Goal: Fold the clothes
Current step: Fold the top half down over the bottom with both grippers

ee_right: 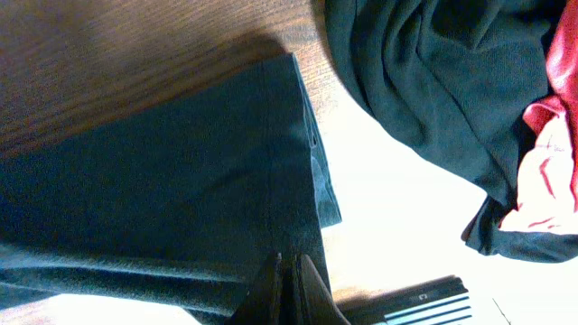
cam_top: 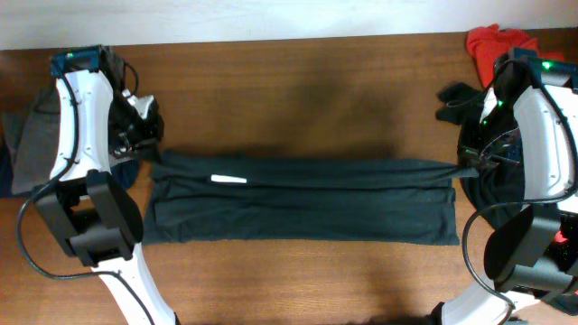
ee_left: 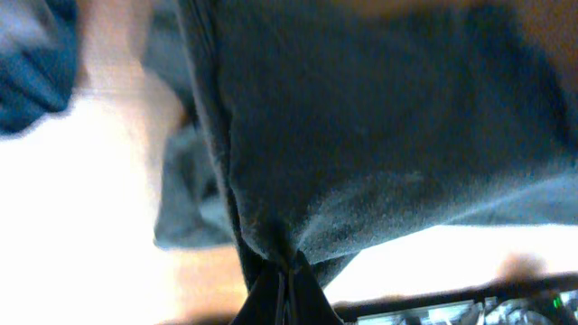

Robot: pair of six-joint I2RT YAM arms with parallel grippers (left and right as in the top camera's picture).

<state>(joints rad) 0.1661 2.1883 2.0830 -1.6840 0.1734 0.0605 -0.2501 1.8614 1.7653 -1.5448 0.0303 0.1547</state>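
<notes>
My right gripper holds the pinched edge of the T-shirt above the table. Next it lowers that edge onto the bottom layer's near corner (cam_top: pixel 443 223) (ee_right: pixel 328 206) below the gripper and releases.
The black T-shirt (cam_top: pixel 298 203) lies stretched in a long band across the middle of the wooden table, a small white mark (cam_top: pixel 228 180) near its left end. My left gripper (cam_top: pixel 155 155) is shut on the shirt's upper left corner; in the left wrist view the cloth (ee_left: pixel 361 135) hangs bunched from the closed fingertips (ee_left: pixel 287 271). My right gripper (cam_top: pixel 470 165) is shut on the upper right corner; in the right wrist view the fingers (ee_right: pixel 287 275) pinch the folded edge of the shirt (ee_right: pixel 181 190). The top edge is pulled taut between both grippers.
A red garment (cam_top: pixel 497 41) lies at the back right corner; it also shows in the right wrist view (ee_right: pixel 551 171) beside another dark garment (ee_right: pixel 433 81). Grey cloth (cam_top: pixel 32 135) sits at the left edge. Bare table (cam_top: pixel 298 90) runs behind the shirt.
</notes>
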